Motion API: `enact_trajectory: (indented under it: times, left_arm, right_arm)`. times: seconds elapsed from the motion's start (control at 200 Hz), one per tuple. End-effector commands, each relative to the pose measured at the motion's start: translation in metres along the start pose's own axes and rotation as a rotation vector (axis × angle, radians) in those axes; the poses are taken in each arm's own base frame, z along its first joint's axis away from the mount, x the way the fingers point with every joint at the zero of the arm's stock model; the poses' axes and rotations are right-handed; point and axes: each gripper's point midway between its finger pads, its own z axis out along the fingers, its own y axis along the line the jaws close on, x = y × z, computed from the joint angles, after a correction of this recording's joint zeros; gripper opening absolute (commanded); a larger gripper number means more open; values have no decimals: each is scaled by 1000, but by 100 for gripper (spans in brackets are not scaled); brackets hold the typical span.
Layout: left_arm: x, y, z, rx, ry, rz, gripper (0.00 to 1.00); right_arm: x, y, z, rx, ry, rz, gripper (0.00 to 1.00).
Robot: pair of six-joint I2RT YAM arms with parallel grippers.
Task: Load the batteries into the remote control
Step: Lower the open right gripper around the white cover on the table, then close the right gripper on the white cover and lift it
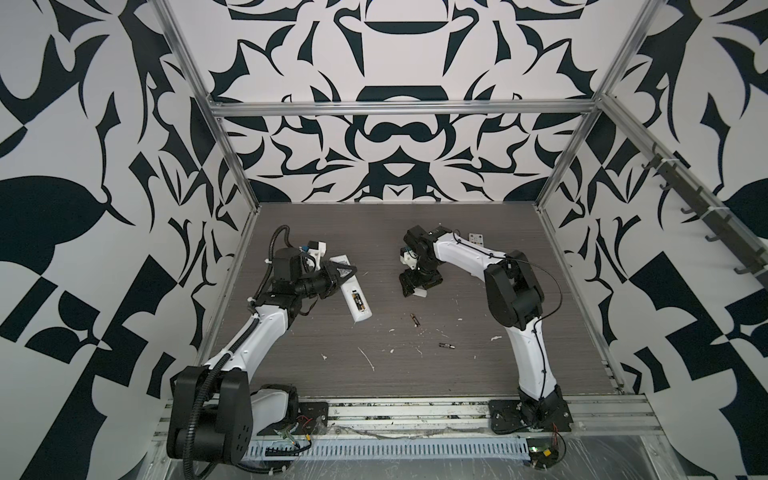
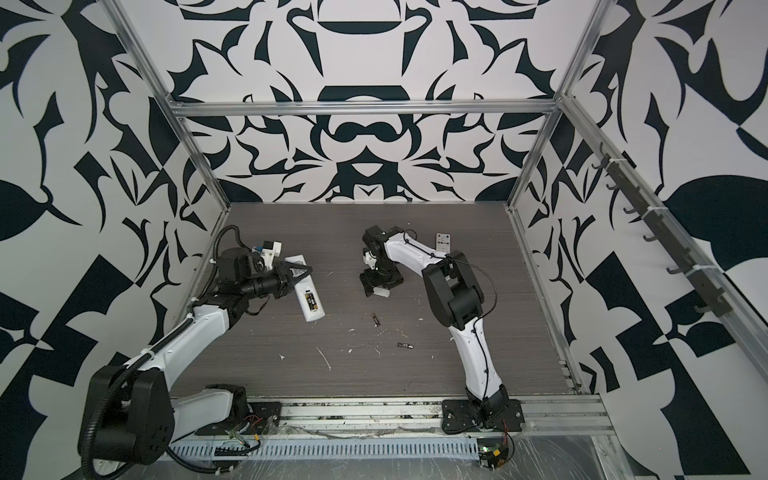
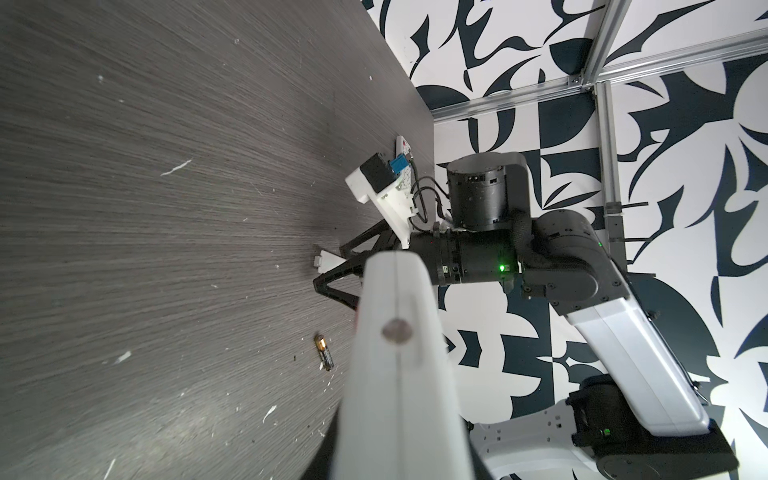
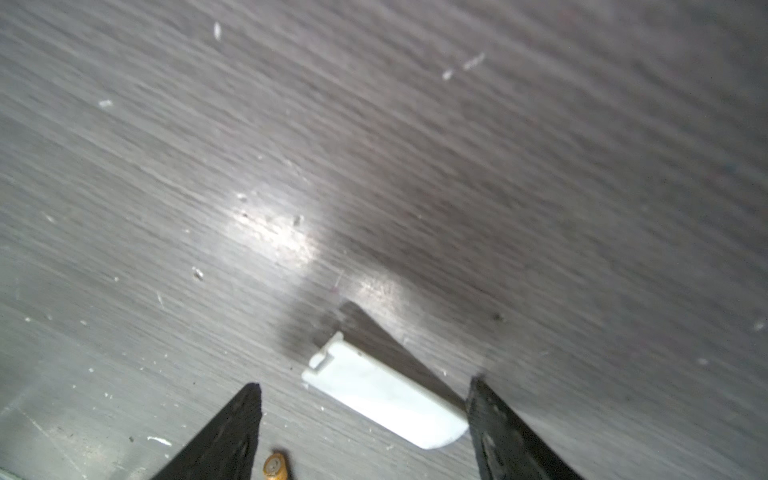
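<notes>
The robot's right gripper should next push the rounded end of the white battery cover (image 1: 420, 293) toward the held remote control. The cover lies lengthwise between the gripper's fingers, and they should close onto its long edges.
In both top views my left gripper (image 1: 344, 275) (image 2: 297, 273) is shut on the upper part of the white remote control (image 1: 360, 316) (image 2: 312, 316), held back side up. Its open compartment holds dark, gold-banded batteries (image 1: 357, 301) (image 2: 309, 300). In the left wrist view the remote control (image 3: 399, 374) hides my jaws. Two loose batteries (image 1: 414, 320) (image 1: 446, 345) lie mid-table. My right gripper (image 1: 411, 289) (image 4: 365, 384) points down, open. The white battery cover (image 4: 386, 403) (image 1: 420, 293) lies flat between its fingers, its rounded end against one finger (image 4: 498, 428). A battery (image 4: 276, 467) lies near the other finger.
A second remote (image 1: 477, 240) (image 2: 444, 241) lies at the back right behind the right arm. White scraps (image 1: 368, 358) are scattered over the grey wood table (image 1: 457, 374). Metal frame rails (image 1: 232, 266) border its sides.
</notes>
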Motion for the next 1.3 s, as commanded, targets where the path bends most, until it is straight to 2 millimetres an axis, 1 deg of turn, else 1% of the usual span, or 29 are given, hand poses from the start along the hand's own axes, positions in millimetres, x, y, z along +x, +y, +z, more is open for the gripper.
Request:
enact_trajectory:
  times: [0.0,0.155,0.245,0.39,0.52,0.62,0.8,0.88,1.045,1.16,1.295]
  left_arm:
    - [-9,-13,0,31,-10,44,0]
    - [-10,-13,1,31,-11,44,0]
    - [-10,-14,0,33,-15,46,0]
    - [-8,-13,-2,32,-19,44,0]
    - [-6,-9,-2,27,-17,36,0]
    - [-6,-11,-2,32,-19,39,0]
    - [-7,-12,-3,33,-21,39,0]
    - [-5,-11,-3,32,-19,37,0]
    - [-4,-12,-3,33,-14,33,0]
    - [-5,-13,-3,35,-13,33,0]
    - [-5,-12,-3,34,-12,30,0]
  right_arm:
    - [8,7,2,-8,16,16,80]
    - [9,19,5,8,24,3,80]
    - [11,22,7,36,23,6,79]
    - [10,14,4,117,7,20,77]
    - [3,5,0,193,12,-18,72]
    - [0,0,0,235,28,-53,69]
    - [-2,-2,5,239,33,-82,66]
    - [-6,-2,7,242,27,-93,65]
    - [-13,-1,9,242,19,-108,58]
    - [-15,-1,12,245,17,-116,54]
    - [-16,-5,13,267,15,-130,46]
